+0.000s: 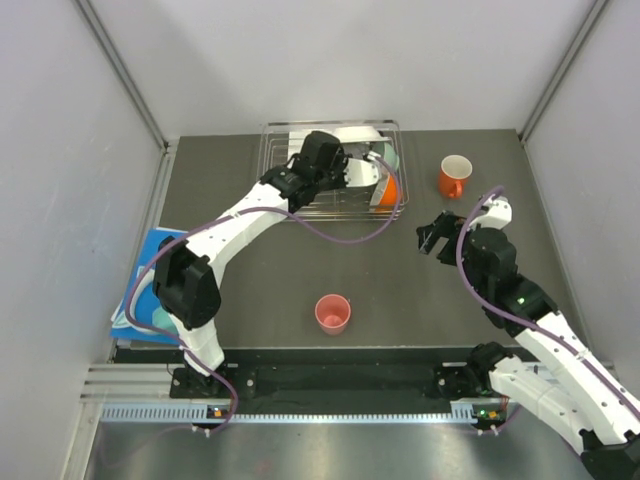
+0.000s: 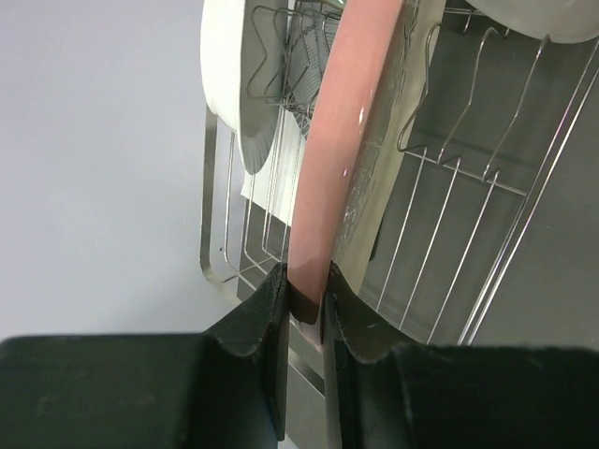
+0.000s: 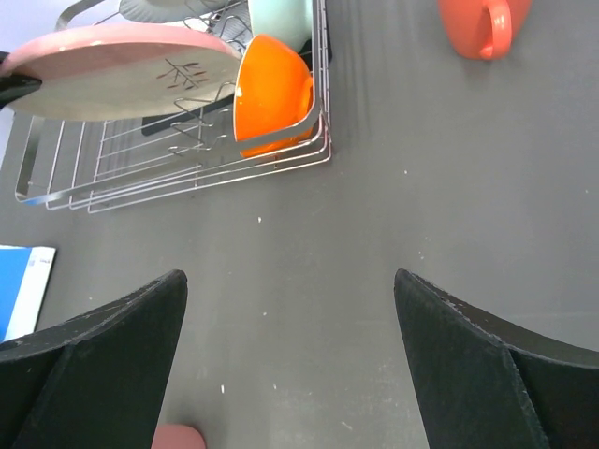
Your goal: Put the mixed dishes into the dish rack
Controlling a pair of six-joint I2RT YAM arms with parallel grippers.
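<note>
The table is bare toward the mug and leaves room for the right gripper's fingers, so the right gripper will next move outward and down onto the rack's end bar (image 3: 321, 65) beside the orange bowl (image 3: 271, 94).
My left gripper (image 2: 304, 301) is shut on the rim of the pale pink plate (image 2: 339, 140) and holds it on edge over the wire dish rack (image 2: 449, 234). A white plate (image 2: 232, 84) stands in the rack beside it. In the top view the left gripper (image 1: 345, 170) is over the rack (image 1: 282, 205). The orange bowl (image 3: 271, 94) and the mint-green bowl (image 3: 281, 19) sit in the rack's right end. The orange mug (image 1: 454, 176) stands right of the rack. The small pink cup (image 1: 333, 313) stands near the front. My right gripper (image 3: 290, 309) is open and empty above bare table.
A blue sheet (image 1: 150, 285) with teal pieces lies at the table's left edge. Grey walls enclose the table on the left, back and right. The right gripper (image 1: 432, 235) hovers between the mug and the pink cup.
</note>
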